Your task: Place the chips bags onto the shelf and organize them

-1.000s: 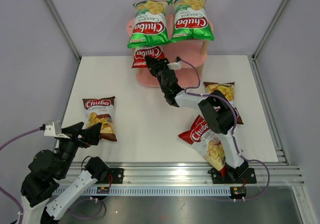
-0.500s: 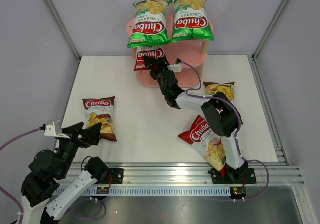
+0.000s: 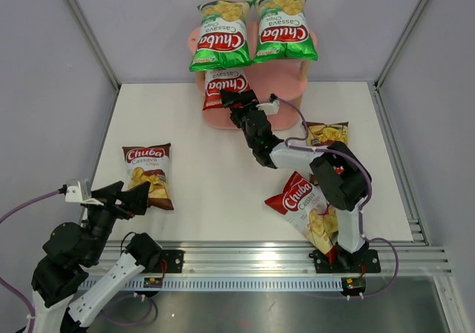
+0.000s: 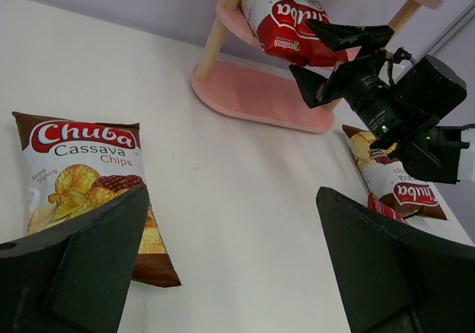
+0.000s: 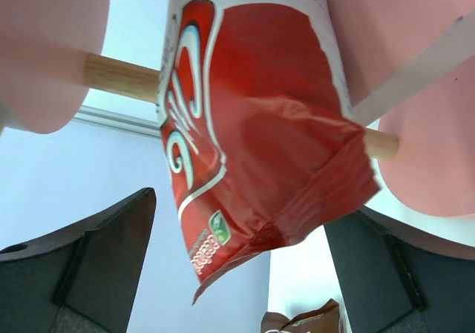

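I should move my left gripper across to the right in the top view next and down onto the second red bag's far end, because that end lies uncovered.
The pink shelf (image 3: pixel 256 114) stands at the table's back. Two green chips bags (image 3: pixel 220 36) (image 3: pixel 284 29) lie side by side on its top board. A red chips bag (image 3: pixel 223 81) (image 5: pixel 252 118) rests on the middle board, with its near end hanging over the edge. My right gripper (image 3: pixel 236 99) (image 5: pixel 241 225) is open just in front of that end, and its fingers stand apart from the foil. My left gripper (image 3: pixel 130 198) (image 4: pixel 231 199) hangs open above the table, beside a dark brown bag (image 3: pixel 148 176) (image 4: pixel 82 173).
A second red bag (image 3: pixel 308 210) lies on the table by the right arm's base. Another brown bag (image 3: pixel 326 134) (image 4: pixel 393 181) lies right of the shelf, partly under the right arm. The shelf's bottom board (image 4: pixel 252 99) carries nothing. Grey walls close off both sides.
My right gripper has opened and let go of the red bag, which now lies further out on the middle board. The right arm shifted slightly right. The left arm has not moved.
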`<state>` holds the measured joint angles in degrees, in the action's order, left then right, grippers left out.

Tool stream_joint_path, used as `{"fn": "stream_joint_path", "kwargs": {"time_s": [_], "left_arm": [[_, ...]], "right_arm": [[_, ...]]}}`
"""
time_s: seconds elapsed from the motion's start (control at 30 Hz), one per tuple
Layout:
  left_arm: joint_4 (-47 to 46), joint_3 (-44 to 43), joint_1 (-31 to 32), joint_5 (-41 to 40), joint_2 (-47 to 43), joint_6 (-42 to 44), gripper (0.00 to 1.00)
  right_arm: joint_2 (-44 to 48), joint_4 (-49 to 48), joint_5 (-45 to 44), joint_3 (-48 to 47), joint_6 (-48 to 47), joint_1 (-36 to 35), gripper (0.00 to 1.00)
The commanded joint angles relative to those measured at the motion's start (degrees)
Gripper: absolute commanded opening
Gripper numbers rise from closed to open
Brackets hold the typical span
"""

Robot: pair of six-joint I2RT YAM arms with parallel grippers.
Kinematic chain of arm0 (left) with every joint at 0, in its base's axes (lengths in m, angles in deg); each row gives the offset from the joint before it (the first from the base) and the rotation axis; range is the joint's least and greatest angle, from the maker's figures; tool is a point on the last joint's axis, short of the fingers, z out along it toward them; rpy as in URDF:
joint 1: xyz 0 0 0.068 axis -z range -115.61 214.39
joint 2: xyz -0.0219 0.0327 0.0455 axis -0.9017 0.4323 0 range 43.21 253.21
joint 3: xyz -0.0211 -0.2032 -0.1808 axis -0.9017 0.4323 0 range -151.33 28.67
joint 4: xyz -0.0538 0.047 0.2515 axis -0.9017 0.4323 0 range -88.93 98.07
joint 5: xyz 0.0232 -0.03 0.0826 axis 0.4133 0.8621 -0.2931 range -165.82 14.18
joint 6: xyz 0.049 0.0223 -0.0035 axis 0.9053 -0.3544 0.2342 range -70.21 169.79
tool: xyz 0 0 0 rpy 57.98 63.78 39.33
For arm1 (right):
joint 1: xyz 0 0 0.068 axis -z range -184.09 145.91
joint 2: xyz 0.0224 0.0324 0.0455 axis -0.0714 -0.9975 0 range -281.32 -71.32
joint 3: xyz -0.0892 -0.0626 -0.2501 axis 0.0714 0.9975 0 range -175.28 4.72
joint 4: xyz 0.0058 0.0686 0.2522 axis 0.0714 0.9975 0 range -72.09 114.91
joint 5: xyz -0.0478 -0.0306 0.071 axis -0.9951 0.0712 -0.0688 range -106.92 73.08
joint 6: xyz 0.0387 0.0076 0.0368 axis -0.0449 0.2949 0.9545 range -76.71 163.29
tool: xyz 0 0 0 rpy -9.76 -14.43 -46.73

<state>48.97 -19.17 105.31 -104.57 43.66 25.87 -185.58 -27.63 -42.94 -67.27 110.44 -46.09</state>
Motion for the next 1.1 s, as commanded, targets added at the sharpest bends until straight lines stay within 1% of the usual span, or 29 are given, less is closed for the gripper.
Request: {"fn": "stream_joint_path", "kwargs": {"time_s": [0.0,0.17,0.27,0.37,0.43,0.47,0.5,0.53,0.57,0.6,0.63,0.67,0.7,0.73,0.77,0.8,0.83,0.87,0.9,0.93,0.97,1.0,1.03,1.07], "left_arm": [[-1.4,-0.2,0.1,-1.3,-2.3,0.3,0.99],[-1.6,-0.4,0.1,-0.4,-0.8,-0.1,0.99],[-1.6,-1.2,0.1,1.1,3.5,-0.2,0.99],[-1.8,-1.9,0.1,2.6,6.8,-2.0,0.99],[-3.8,-0.7,0.1,4.5,7.8,-4.9,0.99],[-4.7,0.1,0.1,6.3,9.0,-7.7,0.99],[-7.2,1.4,0.1,7.3,9.7,-9.4,0.99],[-8.6,4.2,0.1,8.2,10.7,-11.0,0.99],[-12.0,6.2,0.1,10.6,11.7,-14.1,0.99],[-13.9,7.9,0.1,12.0,14.4,-16.0,0.99],[-16.1,9.7,0.1,13.6,15.8,-17.7,0.99],[-22.2,13.8,0.1,17.9,17.4,-20.5,0.99],[-25.5,15.6,0.1,20.1,21.0,-22.1,0.99],[-28.9,17.8,0.2,24.7,22.7,-23.7,0.99],[-36.9,21.0,0.2,27.1,25.0,-26.2,0.99],[-40.0,22.2,0.2,28.4,27.3,-27.3,0.99],[-42.6,22.8,0.2,32.9,32.3,-28.2,0.99],[-45.1,23.1,0.4,34.5,34.7,-29.2,0.99],[-49.0,23.5,0.5,35.7,36.9,-29.6,0.99],[-50.7,23.5,0.7,37.4,41.4,-30.0,0.99],[-54.2,23.5,1.1,38.6,43.5,-30.7,0.99],[-55.9,23.2,1.3,39.6,45.8,-31.2,0.99],[-57.5,23.0,1.7,41.5,49.9,-31.8,0.99],[-60.3,22.4,2.6,42.5,52.4,-32.5,0.99]], "right_arm": [[5.4,0.5,-1.3,1.4,1.5,-0.4,0.99],[11.1,-0.5,-0.3,6.3,-0.3,-0.2,0.99],[14.7,-1.1,2.5,9.9,-1.0,0.1,0.99],[18.2,-1.2,5.3,13.9,-0.5,0.9,0.99],[22.0,0.1,5.9,17.7,-0.8,1.3,0.99],[23.7,0.7,5.9,20.5,-1.3,1.3,1.0],[25.6,2.5,5.6,22.1,-1.8,1.4,0.99],[29.9,3.2,4.6,23.8,-2.5,1.4,0.99],[32.3,4.0,4.4,27.1,-4.8,1.4,0.99],[34.8,6.1,4.1,28.8,-6.1,1.4,0.99],[40.1,7.6,3.6,30.3,-7.0,1.4,0.99],[42.9,9.5,3.5,32.7,-9.8,1.4,1.0],[45.8,15.2,3.6,33.3,-11.3,1.5,0.99],[51.5,19.8,4.0,33.2,-13.8,1.5,0.99],[54.0,25.2,4.6,31.9,-15.3,1.5,1.0],[56.1,34.7,5.5,31.1,-17.3,1.5,0.99],[60.2,38.9,7.0,30.5,-19.3,1.5,0.99],[62.3,42.9,7.7,29.7,-22.7,1.5,0.99],[64.3,50.1,8.3,29.5,-24.0,1.5,1.0],[68.5,53.2,8.8,29.5,-25.0,1.6,0.99],[70.8,58.5,8.9,29.9,-25.4,1.6,0.99],[73.2,60.8,9.4,30.1,-26.2,1.6,0.99],[77.8,63.0,10.8,30.3,-27.2,1.6,0.99],[80.1,67.3,11.5,30.7,-27.3,1.6,1.0]]}}
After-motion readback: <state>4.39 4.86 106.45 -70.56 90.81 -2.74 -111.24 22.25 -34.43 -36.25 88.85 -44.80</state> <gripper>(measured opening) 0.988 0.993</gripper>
